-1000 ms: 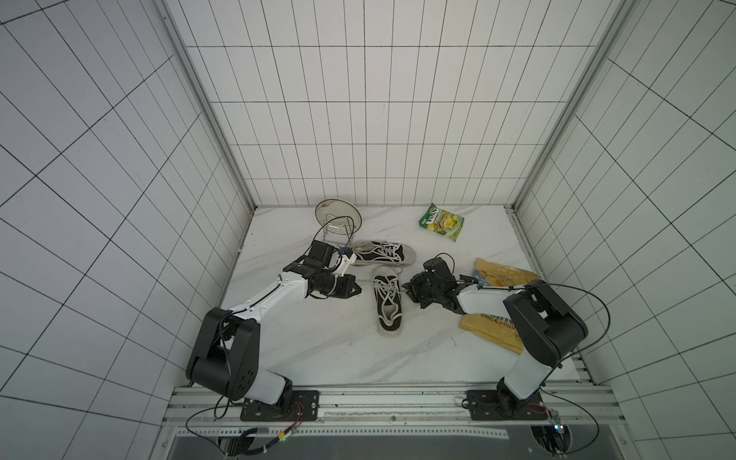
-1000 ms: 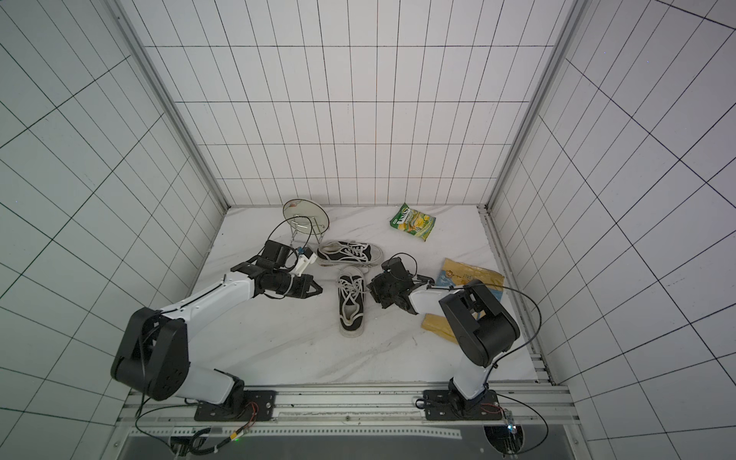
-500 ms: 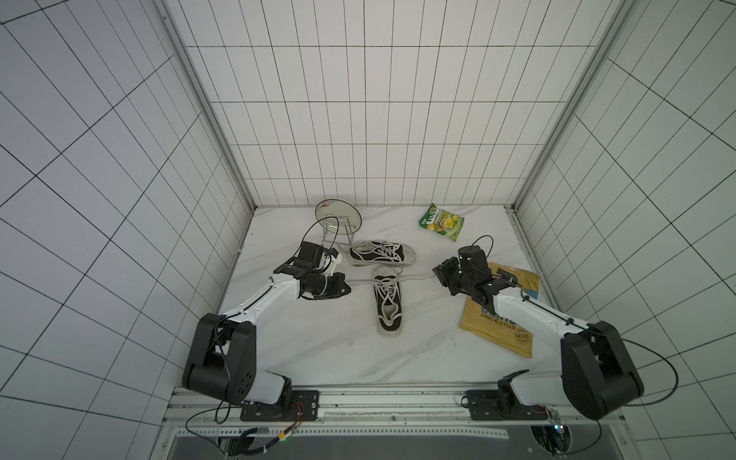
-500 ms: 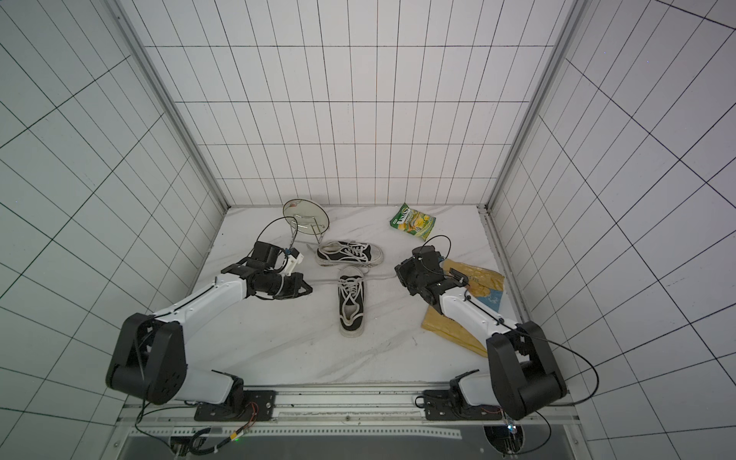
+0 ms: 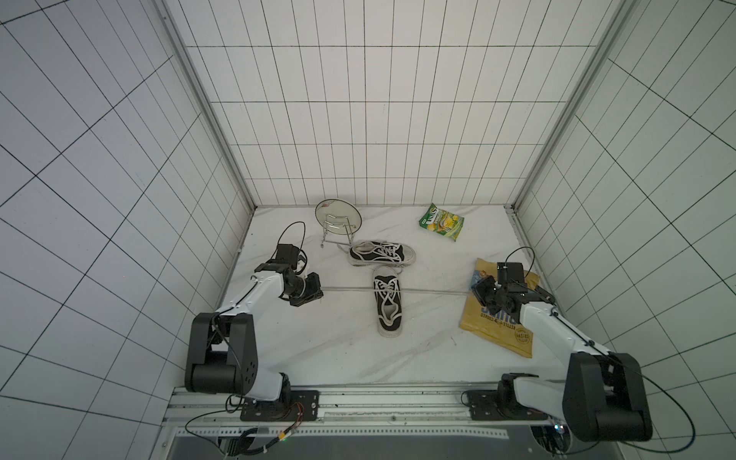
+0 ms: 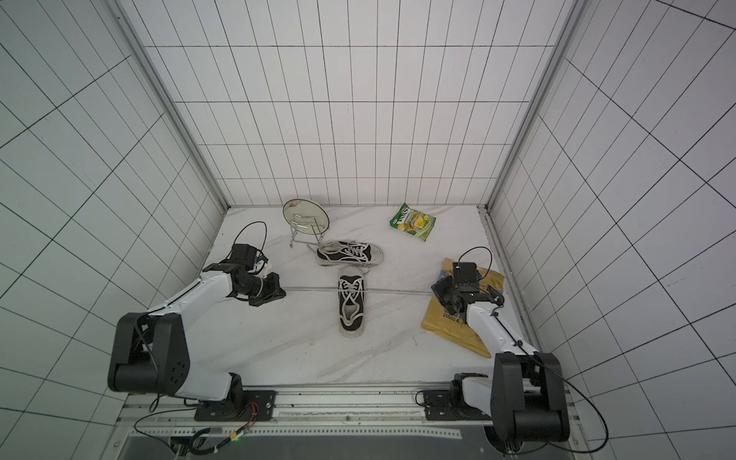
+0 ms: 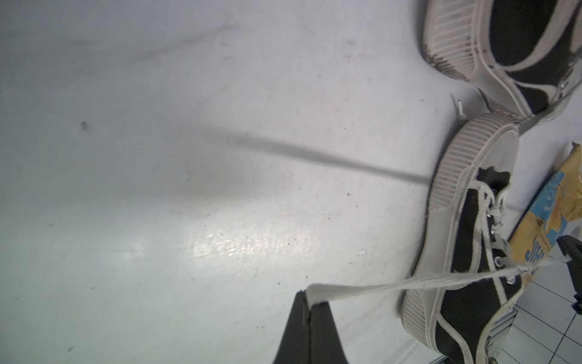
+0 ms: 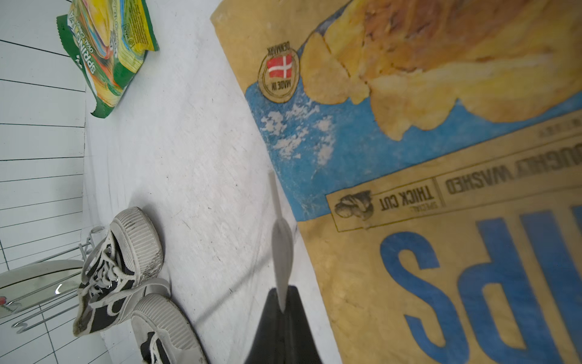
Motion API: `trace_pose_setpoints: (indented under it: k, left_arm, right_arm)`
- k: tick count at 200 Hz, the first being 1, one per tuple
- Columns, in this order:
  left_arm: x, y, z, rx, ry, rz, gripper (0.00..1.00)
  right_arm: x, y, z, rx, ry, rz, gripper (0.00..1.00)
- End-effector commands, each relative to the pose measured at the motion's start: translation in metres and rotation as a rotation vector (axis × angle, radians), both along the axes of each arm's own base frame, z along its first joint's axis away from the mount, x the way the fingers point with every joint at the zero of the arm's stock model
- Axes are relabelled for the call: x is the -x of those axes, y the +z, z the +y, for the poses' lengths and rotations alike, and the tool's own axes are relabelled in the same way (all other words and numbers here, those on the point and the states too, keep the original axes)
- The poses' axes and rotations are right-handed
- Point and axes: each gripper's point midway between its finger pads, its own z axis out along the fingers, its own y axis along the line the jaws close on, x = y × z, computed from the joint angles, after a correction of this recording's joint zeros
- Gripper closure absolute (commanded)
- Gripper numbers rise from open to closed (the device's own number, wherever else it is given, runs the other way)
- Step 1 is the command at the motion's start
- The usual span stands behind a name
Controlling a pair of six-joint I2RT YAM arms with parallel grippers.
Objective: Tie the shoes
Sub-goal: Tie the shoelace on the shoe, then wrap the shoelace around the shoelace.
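Note:
The end of the lace goes slightly down with my left gripper, away from the near shoe next, and should come free there, above the tabletop, since the lace runs taut.
Two black shoes with white soles lie mid-table in both top views. The near shoe (image 5: 388,306) (image 6: 351,304) stands upright, toe toward the back wall. The far shoe (image 5: 382,253) (image 6: 349,254) lies crosswise behind it. The near shoe's white lace (image 5: 346,288) (image 7: 378,285) runs taut out to both sides. My left gripper (image 5: 316,287) (image 7: 310,299) is shut on the left lace end, left of the shoe. My right gripper (image 5: 474,292) (image 8: 282,299) is shut on the right lace end (image 8: 282,252), beside the chips bag's edge.
A yellow chips bag (image 5: 498,330) (image 8: 441,220) lies flat under the right arm. At the back stand a plate on a wire stand (image 5: 338,215) and a green snack bag (image 5: 441,222) (image 8: 107,47). Tiled walls close in left, right and behind.
Both grippers have moved outward from the near shoe, the right one much farther. The lace ends have gone with them and now stretch taut to both sides.

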Motion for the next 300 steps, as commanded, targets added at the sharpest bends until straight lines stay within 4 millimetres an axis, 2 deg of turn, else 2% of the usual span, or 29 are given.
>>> trace_pose_setpoints:
  k: [1, 46, 70, 87, 114, 134, 158, 167, 180, 196, 204, 223, 257, 278, 300]
  left_arm:
    - [0.003, -0.008, 0.018, -0.067, 0.042, 0.040, 1.00]
    - [0.006, -0.020, 0.045, -0.162, 0.106, 0.091, 1.00]
    - [0.004, -0.016, 0.058, -0.194, 0.141, 0.074, 1.00]
    - [0.004, -0.013, 0.065, -0.226, 0.156, 0.059, 1.00]
    - [0.009, -0.018, 0.062, -0.242, 0.094, 0.085, 1.00]
    - [0.008, -0.015, 0.029, -0.204, -0.038, 0.078, 1.00]
    - [0.010, -0.010, -0.022, -0.213, -0.255, 0.051, 0.88]
    - [0.015, -0.009, -0.042, -0.203, -0.341, 0.052, 0.78]
    - [0.020, -0.008, -0.062, -0.224, -0.441, 0.045, 0.57]
    - [0.020, -0.005, -0.077, -0.315, -0.567, 0.001, 0.33]
    - [0.018, -0.003, -0.081, -0.386, -0.635, -0.036, 0.28]
    - [0.016, 0.003, -0.099, -0.464, -0.793, -0.131, 0.27]
    - [0.005, 0.015, -0.147, -0.377, -0.993, -0.431, 0.33]
    - [-0.006, 0.024, -0.161, -0.398, -1.086, -0.613, 0.35]
    - [-0.009, 0.020, -0.169, -0.415, -1.197, -0.764, 0.36]
  right_arm:
    - [0.009, -0.010, -0.020, 0.047, 0.014, 0.030, 1.00]
    - [0.009, -0.011, -0.059, 0.072, -0.058, 0.024, 1.00]
    - [0.009, -0.009, -0.073, 0.080, -0.088, 0.017, 1.00]
    - [0.009, -0.006, -0.073, 0.082, -0.074, 0.005, 1.00]
    - [0.000, 0.008, -0.051, 0.102, 0.061, -0.042, 1.00]
    - [-0.007, 0.023, -0.017, 0.140, 0.235, -0.088, 1.00]
    - [-0.012, 0.040, 0.026, 0.169, 0.409, -0.150, 1.00]
    - [-0.013, 0.045, 0.039, 0.178, 0.459, -0.171, 1.00]
    - [-0.014, 0.050, 0.058, 0.184, 0.522, -0.195, 1.00]
    - [-0.015, 0.052, 0.072, 0.171, 0.558, -0.210, 1.00]
    - [-0.015, 0.051, 0.076, 0.162, 0.566, -0.211, 1.00]
    - [-0.015, 0.047, 0.081, 0.138, 0.572, -0.210, 1.00]
    - [-0.017, 0.047, 0.087, 0.101, 0.574, -0.226, 1.00]
    - [-0.017, 0.048, 0.091, 0.075, 0.578, -0.233, 1.00]
    - [-0.017, 0.045, 0.093, 0.053, 0.575, -0.231, 1.00]
